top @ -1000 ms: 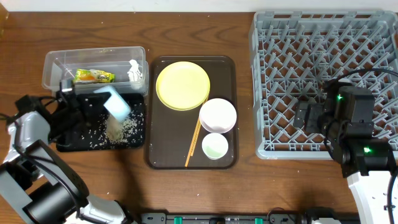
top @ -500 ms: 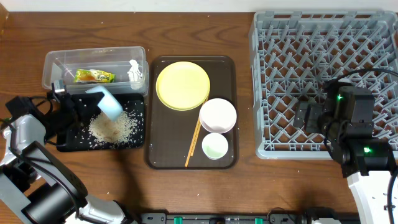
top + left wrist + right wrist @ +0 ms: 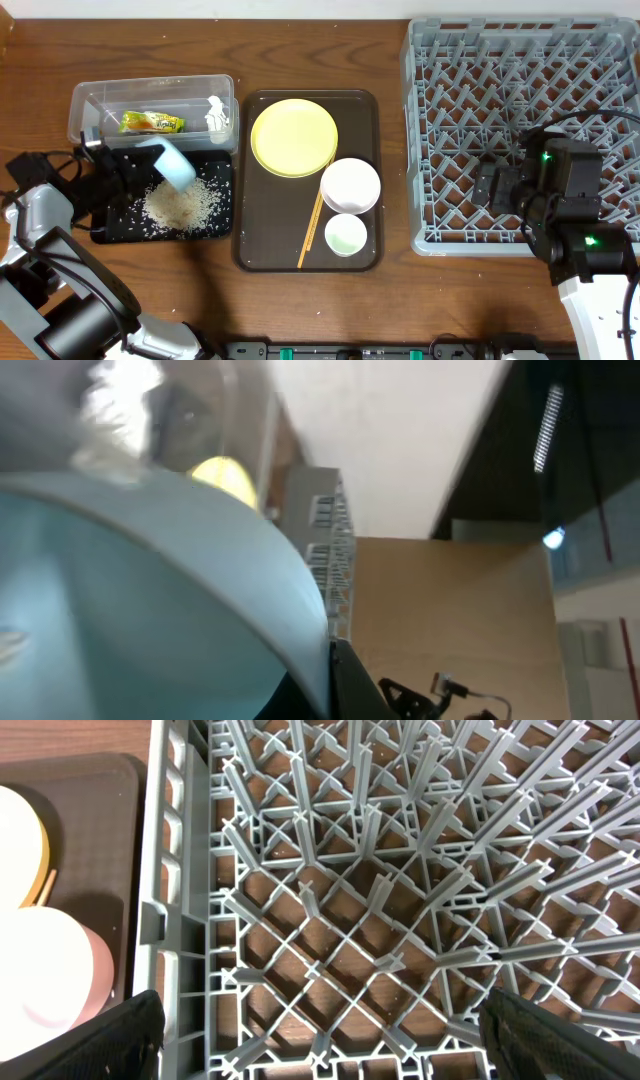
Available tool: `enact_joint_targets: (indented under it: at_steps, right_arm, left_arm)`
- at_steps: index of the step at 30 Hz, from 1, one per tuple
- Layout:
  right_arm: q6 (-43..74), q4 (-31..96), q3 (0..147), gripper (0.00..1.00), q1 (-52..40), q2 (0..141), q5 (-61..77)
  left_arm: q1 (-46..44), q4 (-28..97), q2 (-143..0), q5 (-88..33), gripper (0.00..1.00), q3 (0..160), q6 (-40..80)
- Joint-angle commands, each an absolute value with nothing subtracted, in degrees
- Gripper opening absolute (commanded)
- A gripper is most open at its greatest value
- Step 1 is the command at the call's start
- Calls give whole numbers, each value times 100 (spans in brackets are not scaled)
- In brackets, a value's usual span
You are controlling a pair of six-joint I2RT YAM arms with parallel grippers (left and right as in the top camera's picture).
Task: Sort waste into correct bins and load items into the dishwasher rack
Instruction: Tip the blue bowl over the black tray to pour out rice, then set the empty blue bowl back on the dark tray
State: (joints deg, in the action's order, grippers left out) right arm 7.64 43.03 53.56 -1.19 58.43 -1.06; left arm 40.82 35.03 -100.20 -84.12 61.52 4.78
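The robot will next swing its left gripper to the right in the overhead view to the serving tray's bare near corner [image 3: 268, 218], level it, lower it and let go of the bowl there.
My left gripper [image 3: 135, 160] is shut on the light blue bowl [image 3: 176, 165], holding it tipped on its side over the black tray [image 3: 105, 232]; the bowl [image 3: 130, 600] fills the lower left of the left wrist view. A pile of rice [image 3: 180, 205] lies in the tray. The clear tub [image 3: 90, 100] holds the green-and-yellow wrapper [image 3: 152, 122] and the white tissue [image 3: 216, 112]. The yellow plate [image 3: 294, 137], white bowl [image 3: 350, 185], small white cup [image 3: 346, 235] and chopsticks [image 3: 311, 232] lie on the brown serving tray [image 3: 368, 110]. My right gripper [image 3: 320, 1030] is open and empty over the grey rack [image 3: 520, 70], [image 3: 350, 870].
The rack fills the right third of the table. The brown serving tray sits in the middle, the tub and black tray at the left. Bare wooden table [image 3: 300, 310] runs along the front edge.
The tipped blue bowl has moved left over the black tray, and the rice has fallen into a pile there. The right arm has not moved.
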Motion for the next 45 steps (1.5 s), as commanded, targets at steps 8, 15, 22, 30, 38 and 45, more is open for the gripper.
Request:
enact_joint_targets:
  at_steps: [8, 15, 22, 30, 38, 45]
  right_arm:
    - [760, 4318, 5461, 99, -71, 5808, -110]
    - [720, 4316, 5461, 99, -71, 5808, -150]
    - [720, 4307, 5461, 99, -71, 5808, -150]
    - [722, 4307, 5461, 99, -71, 5808, -148]
    - [720, 4309, 5461, 99, -71, 5808, -148]
    - [720, 4309, 5461, 99, -71, 5808, -150]
  left_arm:
    - [4082, 3286, -9992, -9015, 6, 6252, 545]
    - [4069, 3319, -9948, -8825, 6, 6250, 784]
    - [3616, 3837, -9244, -7505, 6, 6250, 755]
    - [1612, 4224, -8108, -4768, 6, 6250, 760]
    - [-832, 4322, -8416, -2270, 6, 6248, 786]
    - [-1831, 4324, -9159, -1509, 7, 6248, 851]
